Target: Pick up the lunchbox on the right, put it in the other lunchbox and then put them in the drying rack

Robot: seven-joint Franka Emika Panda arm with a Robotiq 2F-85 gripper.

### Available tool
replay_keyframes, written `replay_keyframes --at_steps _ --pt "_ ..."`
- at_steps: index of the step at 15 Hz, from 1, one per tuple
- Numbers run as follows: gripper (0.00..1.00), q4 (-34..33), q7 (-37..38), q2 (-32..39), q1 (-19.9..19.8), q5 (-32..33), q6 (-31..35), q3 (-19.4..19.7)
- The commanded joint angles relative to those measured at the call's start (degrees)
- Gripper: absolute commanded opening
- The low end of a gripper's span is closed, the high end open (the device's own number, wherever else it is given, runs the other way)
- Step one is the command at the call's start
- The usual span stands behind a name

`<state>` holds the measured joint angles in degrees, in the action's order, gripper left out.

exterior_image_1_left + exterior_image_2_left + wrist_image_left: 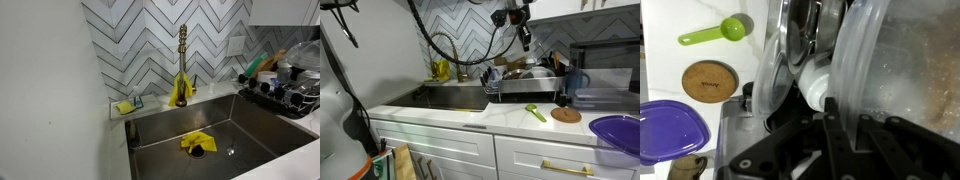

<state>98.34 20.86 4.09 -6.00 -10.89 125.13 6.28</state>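
Note:
My gripper will rise next, then lower to set the lunchbox onto the dishes in the drying rack (520, 90) (808, 45) and release, since upright plates crowd the lunchbox's side.
My gripper (848, 115) is shut on the thin wall of a clear plastic lunchbox (902, 70), which fills the right of the wrist view. In an exterior view the gripper (524, 42) hangs above the steel drying rack (520, 90), which holds plates and containers. The rack also shows at the right edge of an exterior view (285, 97). In the wrist view, upright plates and lids (798, 45) stand just left of the held lunchbox. Whether a second container is nested inside the lunchbox I cannot tell.
A green spoon (536, 112), a round wooden coaster (565, 115) and a purple lid (618, 135) lie on the white counter beside the rack. The steel sink (235, 125) holds a yellow cloth (197, 143). The brass faucet (182, 62) stands behind it.

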Motion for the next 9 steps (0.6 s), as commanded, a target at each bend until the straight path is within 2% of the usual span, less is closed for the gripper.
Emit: replay_keyframes --at_steps 1,5,9 --pt "0.02 6.5 4.6 -6.6 0.9 5.5 0.8 -0.2" --pt "0.02 9.7 9.6 -10.7 0.9 8.8 -0.1 -1.5" --pt "0.02 10.6 10.0 -10.4 0.7 7.6 -0.2 -2.6"
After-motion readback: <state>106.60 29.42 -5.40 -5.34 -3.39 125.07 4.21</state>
